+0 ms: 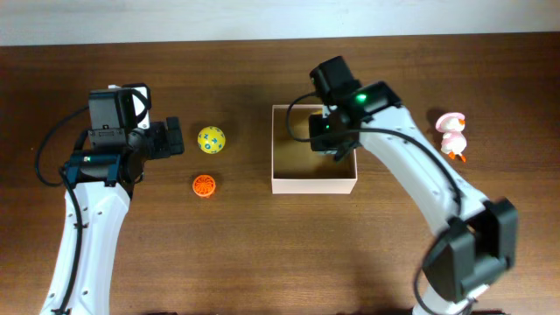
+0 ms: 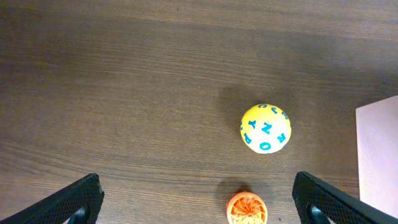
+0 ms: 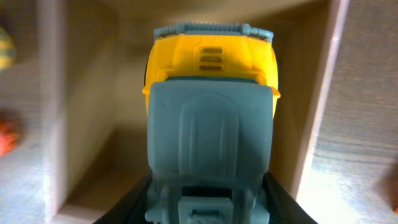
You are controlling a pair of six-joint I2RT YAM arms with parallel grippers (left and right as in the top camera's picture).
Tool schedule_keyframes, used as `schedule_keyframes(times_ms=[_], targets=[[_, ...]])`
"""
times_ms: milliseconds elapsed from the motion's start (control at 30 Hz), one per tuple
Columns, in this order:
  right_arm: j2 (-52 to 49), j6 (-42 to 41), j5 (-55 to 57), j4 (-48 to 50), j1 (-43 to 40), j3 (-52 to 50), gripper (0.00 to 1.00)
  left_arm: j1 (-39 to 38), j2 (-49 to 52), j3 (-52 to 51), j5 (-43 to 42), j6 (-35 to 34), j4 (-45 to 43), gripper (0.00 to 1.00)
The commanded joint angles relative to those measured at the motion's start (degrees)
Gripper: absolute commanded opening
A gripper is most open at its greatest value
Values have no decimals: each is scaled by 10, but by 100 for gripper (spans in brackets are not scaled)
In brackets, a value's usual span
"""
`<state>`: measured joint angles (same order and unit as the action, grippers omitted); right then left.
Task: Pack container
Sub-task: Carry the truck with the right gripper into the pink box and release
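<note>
The container's tan bottom lies below my right gripper, which is still higher than the container's white sides. My right gripper should next lower the toy truck (image 3: 210, 112) straight down and let go of it there.
The container (image 1: 278, 179) is a square shallow box with white walls and a tan inside, at the table's middle. My right gripper (image 1: 337, 144) hangs over its right half, shut on a yellow and grey-blue toy truck (image 3: 210, 112) that points down into the container (image 3: 87, 130). My left gripper (image 1: 173, 138) is open and empty, left of a yellow ball with blue letters (image 1: 211, 138) and an orange wheel-shaped toy (image 1: 204, 185). In the left wrist view the ball (image 2: 265, 127) lies ahead and the orange toy (image 2: 247, 208) lies between the spread fingers (image 2: 199, 205).
A pink and white duck figure (image 1: 451, 134) stands to the right of the container. The container's white wall (image 2: 379, 155) shows at the right edge of the left wrist view. The table is dark brown wood.
</note>
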<state>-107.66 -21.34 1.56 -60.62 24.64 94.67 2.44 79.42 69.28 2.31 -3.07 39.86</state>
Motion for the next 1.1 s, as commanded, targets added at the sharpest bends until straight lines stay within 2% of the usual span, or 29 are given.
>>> schedule_keyframes(times_ms=[0, 200, 233, 300, 367, 467, 600, 800, 867, 1067], targets=[[-34, -21, 32, 12, 0, -4, 28, 3, 4, 10, -6, -7, -1, 99], [-83, -21, 42, 33, 0, -4, 28, 3, 4, 10, -6, -7, -1, 99], [-88, -21, 41, 38, 0, -4, 33, 3, 4, 10, -6, -7, -1, 99], [-90, -21, 43, 45, 0, -4, 48, 3, 4, 11, -6, -7, -1, 99], [-91, -21, 62, 49, 0, -4, 54, 3, 4, 10, -6, -7, -1, 99], [-91, -21, 81, 50, 0, -2, 59, 3, 4, 10, -6, -7, -1, 99], [-83, -21, 108, 43, 0, 0, 59, 3, 4, 10, -6, -7, -1, 99], [-19, -10, 163, 8, 0, 30, 61, 3, 4, 11, -6, -7, -1, 99], [16, 21, 165, 0, 0, 46, 62, 3, 4, 10, -6, -7, -1, 99], [134, 87, 168, 3, -29, 70, 75, 3, 4, 10, -6, -7, -1, 99]])
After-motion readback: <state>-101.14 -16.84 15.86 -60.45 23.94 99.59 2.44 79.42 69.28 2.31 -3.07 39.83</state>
